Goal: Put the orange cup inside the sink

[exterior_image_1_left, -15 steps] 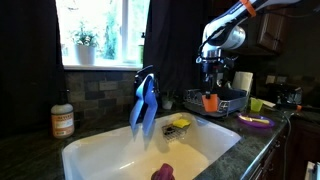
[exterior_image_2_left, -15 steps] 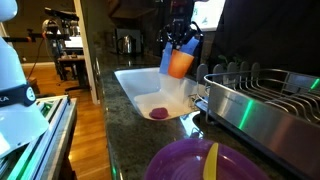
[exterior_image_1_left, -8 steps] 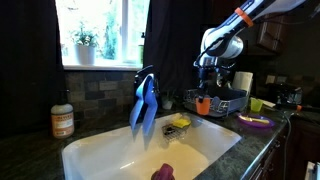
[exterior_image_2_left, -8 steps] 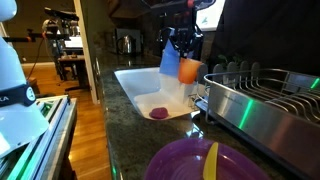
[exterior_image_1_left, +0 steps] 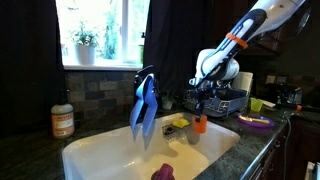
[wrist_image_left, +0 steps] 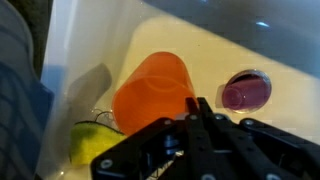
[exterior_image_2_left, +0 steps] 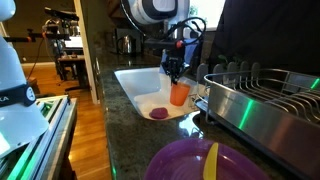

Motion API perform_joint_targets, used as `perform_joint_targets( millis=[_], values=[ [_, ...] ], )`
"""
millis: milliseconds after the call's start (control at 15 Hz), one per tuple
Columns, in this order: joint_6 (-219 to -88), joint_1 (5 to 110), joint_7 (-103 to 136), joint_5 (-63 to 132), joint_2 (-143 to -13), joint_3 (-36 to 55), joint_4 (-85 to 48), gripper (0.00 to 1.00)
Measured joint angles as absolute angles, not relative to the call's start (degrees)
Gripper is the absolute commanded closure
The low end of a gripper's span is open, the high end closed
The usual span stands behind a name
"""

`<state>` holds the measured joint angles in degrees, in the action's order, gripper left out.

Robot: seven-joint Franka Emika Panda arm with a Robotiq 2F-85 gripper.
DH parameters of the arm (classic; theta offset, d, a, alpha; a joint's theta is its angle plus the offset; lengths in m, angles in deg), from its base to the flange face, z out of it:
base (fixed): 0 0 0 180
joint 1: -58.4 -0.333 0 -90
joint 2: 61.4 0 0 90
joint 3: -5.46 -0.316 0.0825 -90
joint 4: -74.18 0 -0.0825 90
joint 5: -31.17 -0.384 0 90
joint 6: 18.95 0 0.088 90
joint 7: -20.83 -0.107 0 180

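Clear sink bottom (exterior_image_1_left: 183,165) (wrist_image_left: 206,76) is below my gripper, beside the purple object, so I will lower my gripper toward that object and let go of the cup's rim there.
The orange cup (exterior_image_1_left: 200,125) hangs high above the floor of the white sink (exterior_image_1_left: 92,150), near its end by the dish rack. It shows in both exterior views (exterior_image_2_left: 179,95). My gripper (exterior_image_1_left: 203,108) is shut on the cup's rim from above (exterior_image_2_left: 175,74). In the wrist view the orange cup (wrist_image_left: 150,90) sits just beyond the closed fingers (wrist_image_left: 200,106), over the white basin floor (wrist_image_left: 200,40). The cup does not yet touch the sink floor.
A purple object (exterior_image_1_left: 162,173) (wrist_image_left: 245,92) and a yellow sponge (exterior_image_1_left: 180,123) (wrist_image_left: 92,146) lie in the sink. A blue cloth (exterior_image_1_left: 144,105) hangs on the faucet. A metal dish rack (exterior_image_2_left: 262,100), a purple plate (exterior_image_2_left: 195,165), a yellow-green cup (exterior_image_1_left: 257,105) and an orange-labelled soap bottle (exterior_image_1_left: 63,121) stand on the counter.
The arm has come down and moved over the basin with the orange cup, from above the dish rack's height to a height still well above the sink floor.
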<state>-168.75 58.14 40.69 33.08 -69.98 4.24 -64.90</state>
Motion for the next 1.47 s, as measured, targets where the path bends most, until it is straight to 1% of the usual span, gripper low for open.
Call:
perform_joint_targets(
  millis=[267, 333, 533, 667, 867, 1067, 1267, 1467],
  values=[
    [-169.77, 58.20, 40.42, 33.23, -71.21, 4.16, -64.55, 0.95],
    [-169.75, 58.24, 40.43, 33.23, -70.90, 4.16, -64.48, 0.99],
    [-172.04, 58.16, 39.76, 33.23, -71.31, 3.93, -64.70, 0.99],
    [-179.00, 57.28, 36.62, 34.31, -74.20, 3.71, -65.80, 0.99],
    [-191.90, 54.27, 29.64, 38.02, -81.89, 4.68, -67.71, 0.99],
    [-203.17, 47.47, 25.19, 39.54, -90.66, 10.51, -67.76, 0.99],
    [-208.51, 42.76, 24.18, 37.28, -98.20, 13.68, -65.25, 0.99],
    [-209.04, 42.24, 23.73, 34.54, -100.93, 12.58, -62.28, 0.99]
  ],
)
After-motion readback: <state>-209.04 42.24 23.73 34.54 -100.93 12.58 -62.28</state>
